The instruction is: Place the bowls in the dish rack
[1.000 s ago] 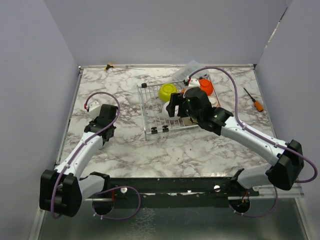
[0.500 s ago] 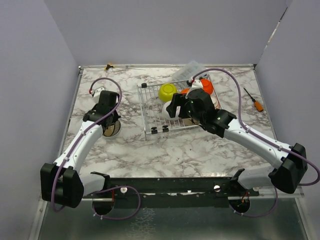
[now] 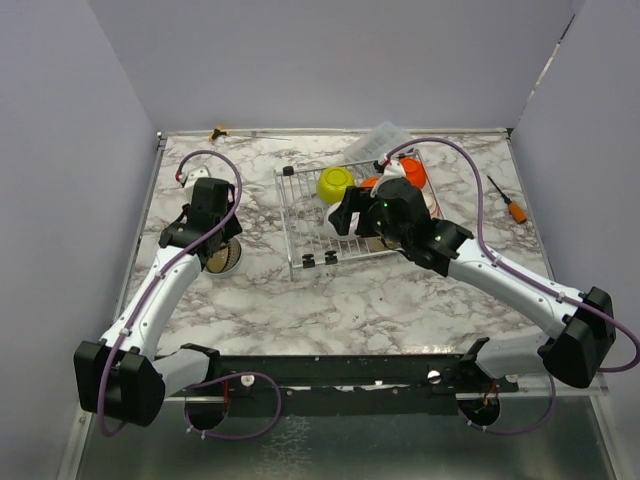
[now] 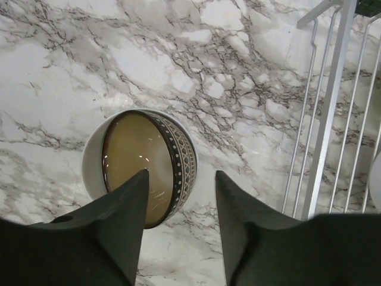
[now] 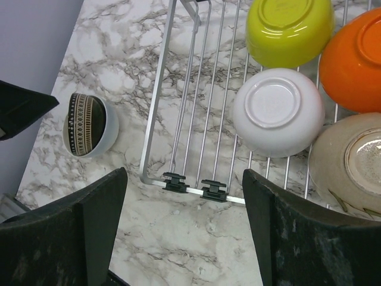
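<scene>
My left gripper needs to go down first, tilting toward the rack. Then its fingers will be on both sides of the brown bowl's rim where the bowl's patterned side leans up toward the rack point(image 4: 324, 131).
A dark brown bowl point(image 4: 143, 161) with a patterned band lies tilted inside a white bowl point(image 4: 92, 167) on the marble, left of the dish rack point(image 4: 324, 131). My left gripper point(image 4: 181, 179) hovers over them, open, its left finger above the brown bowl and nothing between the jaws. In the dish rack point(image 5: 158, 113) lie a lime-yellow bowl point(image 5: 289, 27), an orange bowl point(image 5: 357, 56), an upturned white bowl point(image 5: 277, 110) and a beige bowl point(image 5: 351, 164). My right gripper point(image 5: 183, 173) hangs wide open and empty above the rack's near left corner. From above, the left gripper point(image 3: 217, 246) and right gripper point(image 3: 343, 218) are well apart.
A clear plastic bag point(image 3: 385, 135) lies behind the rack. An orange-handled screwdriver point(image 3: 510, 203) rests near the right wall. Grey walls close in the table on the left, back and right.
My left arm has risen and shifted a little, uncovering the nested brown and white bowls, and its jaws have parted from shut. The right arm has barely moved.
</scene>
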Robot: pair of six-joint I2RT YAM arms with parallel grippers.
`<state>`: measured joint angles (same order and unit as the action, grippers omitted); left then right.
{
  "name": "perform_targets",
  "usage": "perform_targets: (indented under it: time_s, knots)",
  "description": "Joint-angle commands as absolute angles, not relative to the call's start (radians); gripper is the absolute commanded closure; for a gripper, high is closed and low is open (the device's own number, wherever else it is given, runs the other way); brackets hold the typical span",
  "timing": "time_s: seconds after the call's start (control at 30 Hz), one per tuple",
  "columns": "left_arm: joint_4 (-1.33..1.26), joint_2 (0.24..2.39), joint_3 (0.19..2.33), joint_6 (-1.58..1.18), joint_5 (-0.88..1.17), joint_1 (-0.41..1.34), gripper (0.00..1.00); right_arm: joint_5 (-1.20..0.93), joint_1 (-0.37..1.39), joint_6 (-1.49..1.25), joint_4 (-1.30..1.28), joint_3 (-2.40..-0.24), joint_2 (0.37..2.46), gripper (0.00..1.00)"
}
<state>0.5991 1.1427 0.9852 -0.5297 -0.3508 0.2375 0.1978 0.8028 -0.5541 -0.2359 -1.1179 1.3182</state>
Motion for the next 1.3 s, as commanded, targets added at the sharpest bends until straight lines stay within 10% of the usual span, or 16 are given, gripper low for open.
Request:
perform_targets:
  time_s: [0.0, 0.3, 0.57, 1.27]
  knots:
    - [0.609, 1.175, 0.930, -0.527, -0.298, 0.238, 0.46, 0.166, 0.798, -0.578, -0.216, -1.103, 1.301, 0.18]
    - [0.506, 1.271, 0.863, -0.544, -0.265, 0.239, 0.48, 0.149, 0.798, -0.579, -0.225, -1.103, 1.300, 0.18]
    - [0.498, 1.275, 0.890, -0.540, -0.274, 0.238, 1.00, 0.150, 0.798, -0.581, -0.234, -1.103, 1.288, 0.18]
    - [0.494, 1.210, 1.226, -0.626, 0.262, 0.238, 1.00, -0.200, 0.798, -0.661, 0.132, -0.974, 1.268, 0.02]
